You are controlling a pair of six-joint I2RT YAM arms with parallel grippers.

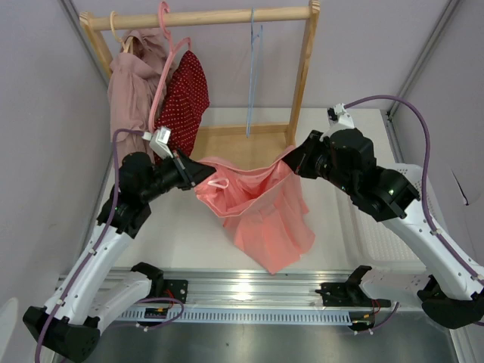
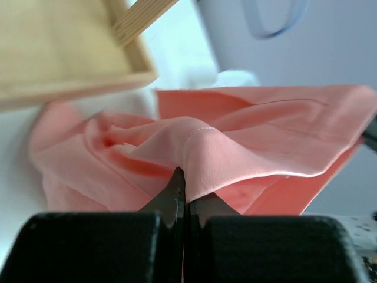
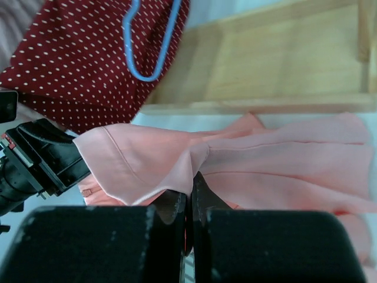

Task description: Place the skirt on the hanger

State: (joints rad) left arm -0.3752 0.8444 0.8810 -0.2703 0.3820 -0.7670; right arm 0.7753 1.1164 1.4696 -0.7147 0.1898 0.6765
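Observation:
I will next move my right gripper down and back to release the skirt (image 1: 265, 208) by the table's near edge, as that place is below it, toward my base.
The salmon-pink skirt (image 1: 265, 208) hangs stretched between my two grippers above the table, its lower part drooping toward the near edge. My left gripper (image 1: 206, 172) is shut on the skirt's left top edge; in the left wrist view the fabric (image 2: 235, 159) is pinched between the closed fingertips (image 2: 187, 186). My right gripper (image 1: 291, 160) is shut on the right top edge, with the cloth (image 3: 265, 159) folded over its tips (image 3: 189, 183). The light-blue wire hanger (image 1: 253, 76) hangs from the wooden rail behind the skirt and also shows as a blue loop (image 3: 150, 47) (image 2: 271, 23).
A wooden clothes rack (image 1: 302, 76) stands at the back with its base board (image 3: 283, 65) just behind the skirt. On its left hang a dark red dotted garment (image 1: 185, 94) on a pink hanger (image 1: 162, 76) and a mauve garment (image 1: 132, 91).

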